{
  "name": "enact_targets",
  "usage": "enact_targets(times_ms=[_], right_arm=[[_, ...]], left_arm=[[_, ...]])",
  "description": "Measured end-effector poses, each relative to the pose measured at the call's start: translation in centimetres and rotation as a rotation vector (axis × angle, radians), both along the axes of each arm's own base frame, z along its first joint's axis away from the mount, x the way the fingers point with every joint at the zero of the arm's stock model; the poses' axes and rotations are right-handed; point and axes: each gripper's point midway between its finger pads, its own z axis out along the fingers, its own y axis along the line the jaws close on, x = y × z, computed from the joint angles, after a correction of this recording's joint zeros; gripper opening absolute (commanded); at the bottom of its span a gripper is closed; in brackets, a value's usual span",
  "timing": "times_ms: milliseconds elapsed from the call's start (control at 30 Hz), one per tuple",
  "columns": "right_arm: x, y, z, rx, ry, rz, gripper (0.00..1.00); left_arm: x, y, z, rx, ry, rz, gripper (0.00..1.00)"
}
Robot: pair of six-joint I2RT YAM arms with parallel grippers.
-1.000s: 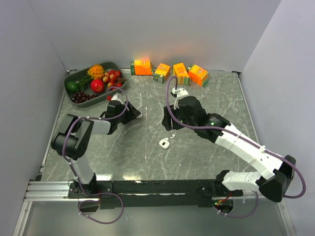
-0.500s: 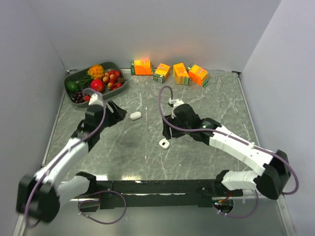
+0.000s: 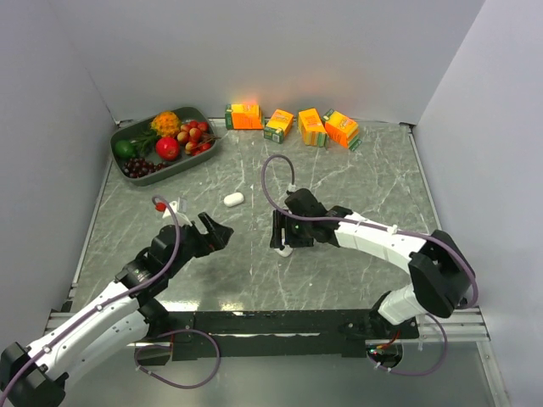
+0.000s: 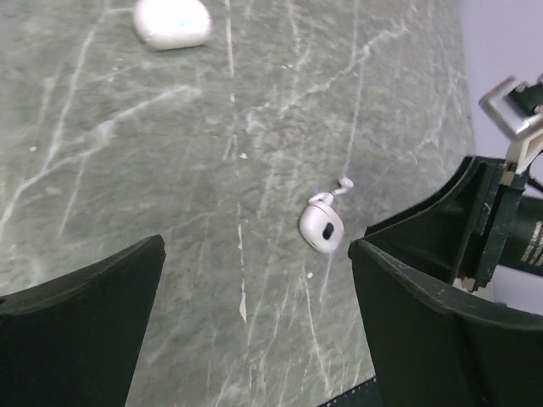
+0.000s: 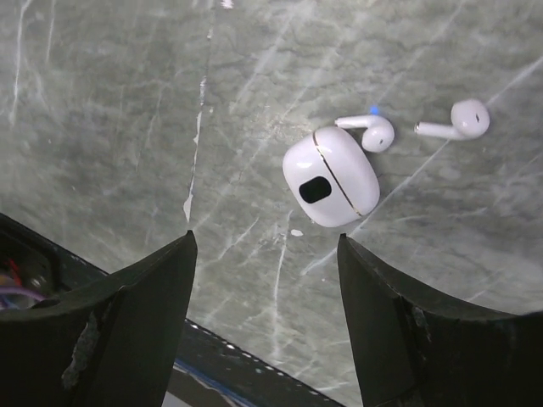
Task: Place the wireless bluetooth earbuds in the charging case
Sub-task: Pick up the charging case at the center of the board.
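Observation:
My left gripper moves to the right in the top view and down around the case's short ends next, since both earbuds lie outside the closed case.
A small white charging case [image 5: 331,176] with a dark oval mark lies on the grey marble table. One tiny white earbud [image 5: 369,131] touches its far edge and a second earbud [image 5: 454,121] lies a little to the right. My right gripper [image 5: 265,254] is open and empty, hovering just on the near side of the case. In the top view the right gripper [image 3: 278,233] covers the earbuds, and only part of the case [image 3: 286,249] shows. My left gripper [image 3: 214,231] is open and empty to the left. In the left wrist view the left gripper [image 4: 254,250] faces the case [image 4: 322,227].
A white oval pod [image 3: 233,199] lies alone on the table and shows in the left wrist view [image 4: 172,21]. A grey tray [image 3: 116,144] of fruit stands at the back left. Several orange juice cartons [image 3: 311,127] line the back wall.
My left arm has swung back toward the near edge, leaving the white oval pod on the table. My right gripper has moved nearer and lower over the case.

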Motion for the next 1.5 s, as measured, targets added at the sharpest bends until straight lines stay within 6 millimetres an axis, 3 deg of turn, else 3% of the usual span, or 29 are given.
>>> enact_targets(times_ms=[300,467,600,733,867,933,1033,1233,1500], right_arm=[[0.3,-0.4,-4.2,-0.053,0.122,-0.171,0.73],[0.9,-1.0,-3.8,-0.066,0.098,-0.226,0.76],[0.9,-2.2,-0.6,-0.053,0.035,-0.247,0.77],[1.6,-3.4,6.2,0.019,-0.113,-0.267,0.79],[1.7,-6.0,12.4,0.097,-0.275,-0.314,0.80],[1.4,-7.5,14.2,0.115,-0.330,-0.339,0.80],[0.9,-9.2,15.3,0.108,-0.373,-0.357,0.81],[0.3,-10.4,15.0,0.062,-0.379,-0.343,0.81],[-0.3,-11.3,15.8,0.059,-0.413,-0.321,0.81]], left_arm=[[0.2,1.7,-1.2,0.040,0.039,0.094,0.97],[0.1,1.4,-1.8,0.068,0.046,0.075,0.96],[0.1,0.1,-2.5,0.141,0.066,0.015,0.96],[0.0,-2.2,-2.3,0.209,0.064,-0.074,0.96],[-0.3,-6.2,-1.9,0.263,0.057,-0.168,0.96],[-0.5,-8.6,-2.3,0.299,0.072,-0.201,0.96],[-0.3,-11.3,-3.7,0.335,0.115,-0.206,0.96],[-0.4,-15.2,-7.5,0.443,0.170,-0.260,0.96],[-0.1,-18.1,-9.4,0.562,0.162,-0.347,0.98]])
